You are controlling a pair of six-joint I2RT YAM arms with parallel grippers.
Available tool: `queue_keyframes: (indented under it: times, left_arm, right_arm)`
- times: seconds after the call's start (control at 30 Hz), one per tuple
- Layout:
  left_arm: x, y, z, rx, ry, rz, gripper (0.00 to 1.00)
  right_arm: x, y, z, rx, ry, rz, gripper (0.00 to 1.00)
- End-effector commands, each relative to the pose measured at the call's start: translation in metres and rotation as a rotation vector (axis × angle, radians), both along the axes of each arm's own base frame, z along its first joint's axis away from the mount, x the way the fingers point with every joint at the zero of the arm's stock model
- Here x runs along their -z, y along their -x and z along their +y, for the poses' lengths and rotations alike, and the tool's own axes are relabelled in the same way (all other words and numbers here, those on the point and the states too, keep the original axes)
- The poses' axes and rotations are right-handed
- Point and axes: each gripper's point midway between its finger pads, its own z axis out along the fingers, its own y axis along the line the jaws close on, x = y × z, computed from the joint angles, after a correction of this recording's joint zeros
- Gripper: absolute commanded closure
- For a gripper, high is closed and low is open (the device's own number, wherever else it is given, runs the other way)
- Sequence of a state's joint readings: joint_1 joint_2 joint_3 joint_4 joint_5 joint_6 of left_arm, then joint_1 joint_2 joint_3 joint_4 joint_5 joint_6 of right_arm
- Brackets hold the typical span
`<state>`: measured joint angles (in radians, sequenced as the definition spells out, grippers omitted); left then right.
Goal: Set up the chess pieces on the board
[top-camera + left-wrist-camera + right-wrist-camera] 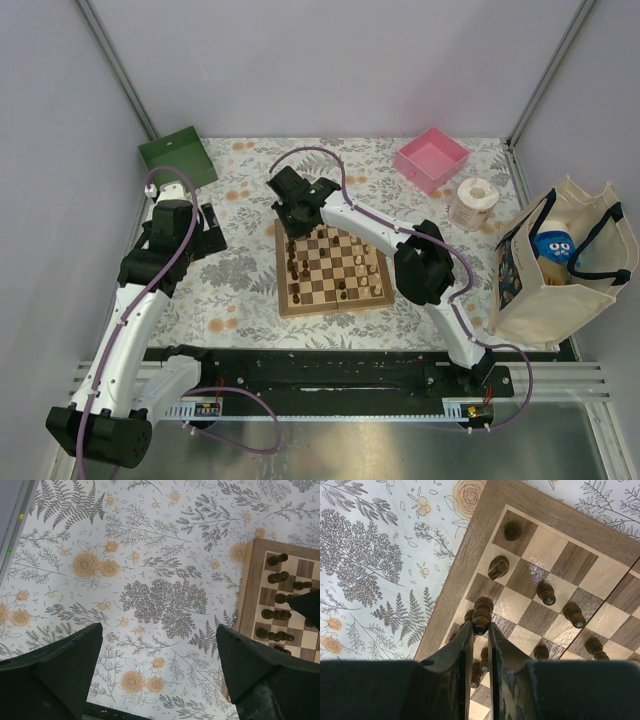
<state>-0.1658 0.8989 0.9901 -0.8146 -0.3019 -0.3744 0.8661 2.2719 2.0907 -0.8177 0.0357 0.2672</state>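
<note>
The brown piece goes down with my right gripper onto the dark square (pixel 484 588) beside the knight along the board's border next for release, since that square stands empty.
The board (pixel 330 298) lies mid-table with dark and pale chess pieces (pixel 345 262) scattered over its squares. My right gripper (pixel 297 221) hangs over the board's far left corner. In the right wrist view that gripper (pixel 481 626) is shut on a dark brown piece (pixel 482 611), held just above the squares by the board's border (pixel 470 555). Other dark pieces (pixel 546 593) stand nearby. My left gripper (pixel 208 232) sits left of the board. In its wrist view it (pixel 160 655) is open and holds nothing, over the flowered cloth, with the board's edge (pixel 248 585) and dark pieces (pixel 277 559) to the right.
A green box (pixel 177 157) stands at the back left and a pink box (pixel 432 158) at the back right. A paper roll (pixel 474 203) and a cream tote bag (pixel 560 270) stand at the right. The flowered cloth (pixel 235 270) covers the table.
</note>
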Motion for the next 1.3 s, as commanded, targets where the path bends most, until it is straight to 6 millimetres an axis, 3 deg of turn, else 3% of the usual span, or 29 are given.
queue_keyframes:
  times: [0.0,0.63,0.83,1.03,1.27]
  left_arm:
    - [-0.005,-0.006,-0.003,0.006,0.026,-0.032,0.01]
    - [-0.001,-0.007,-0.003,0.011,0.037,-0.019,0.01]
    - [-0.001,-0.008,-0.003,0.011,0.042,-0.017,0.01]
    - [0.001,-0.01,-0.004,0.016,0.05,-0.007,0.01]
    - [0.002,-0.01,-0.004,0.016,0.052,-0.004,0.01]
  right_arm:
    - [-0.017,-0.002,0.012,-0.006,-0.04,-0.017,0.86]
    - [0.01,-0.005,0.018,-0.001,-0.012,0.02,0.84]
    - [0.012,-0.005,0.017,-0.007,-0.001,0.019,0.77]
    - [0.006,-0.004,0.016,-0.014,-0.004,0.016,0.72]
    - [-0.022,-0.005,0.015,-0.024,-0.031,-0.025,0.67]
